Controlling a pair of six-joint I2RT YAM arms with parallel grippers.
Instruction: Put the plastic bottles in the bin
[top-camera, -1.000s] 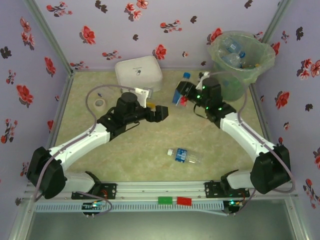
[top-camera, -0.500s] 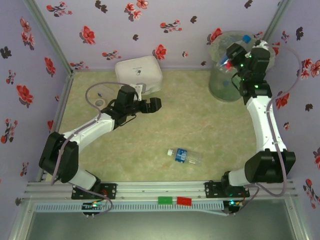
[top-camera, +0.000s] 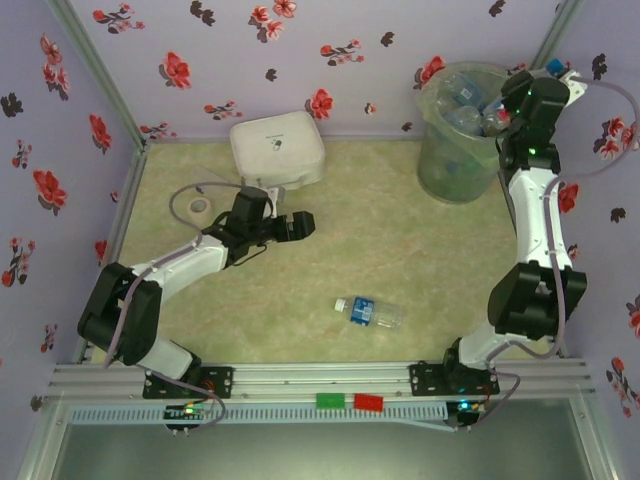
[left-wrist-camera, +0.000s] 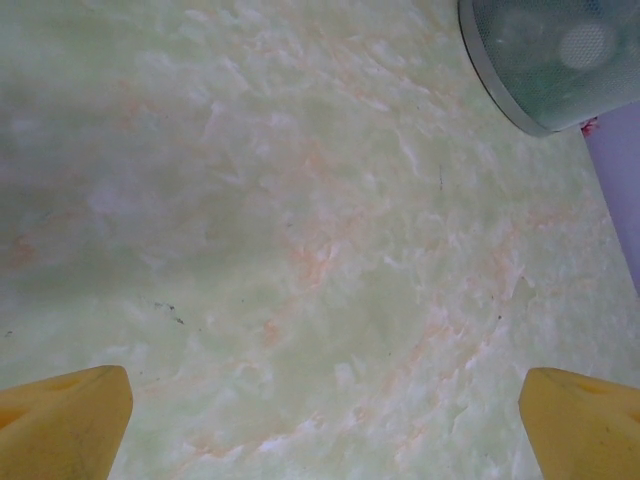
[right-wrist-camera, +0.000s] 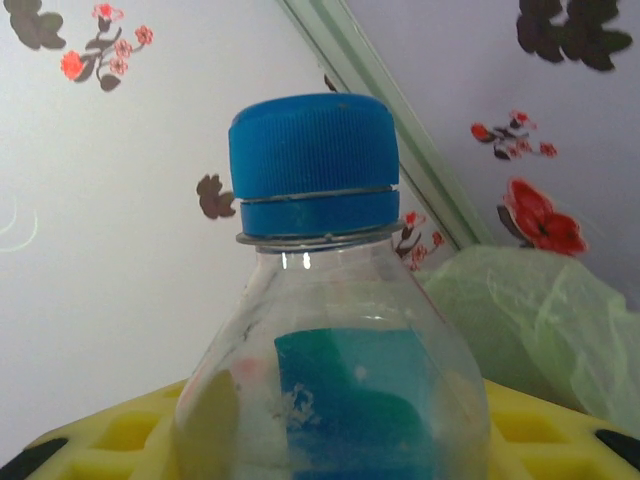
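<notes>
The bin's opening is below my right gripper and a little outward. My right gripper should next move lower and slightly outward, at that opening, and let go of the bottle.
My right gripper is raised above the right side of the bin and is shut on a clear plastic bottle with a blue cap and a blue label. In the right wrist view the bottle stands upright between my yellow fingers. Several bottles lie inside the bin. Another clear bottle with a blue label lies on the table at front centre. My left gripper hangs open above bare table, its yellow fingertips wide apart with nothing between them.
A white square lidded box stands at the back left, just behind my left arm. A tape roll lies near the left wall. The bin's base shows at the top right of the left wrist view. Flowered walls close in three sides.
My right arm has swung from mid-table up and right to the bin's right side, carrying the bottle. My left gripper has drawn back slightly to the left and stayed open.
</notes>
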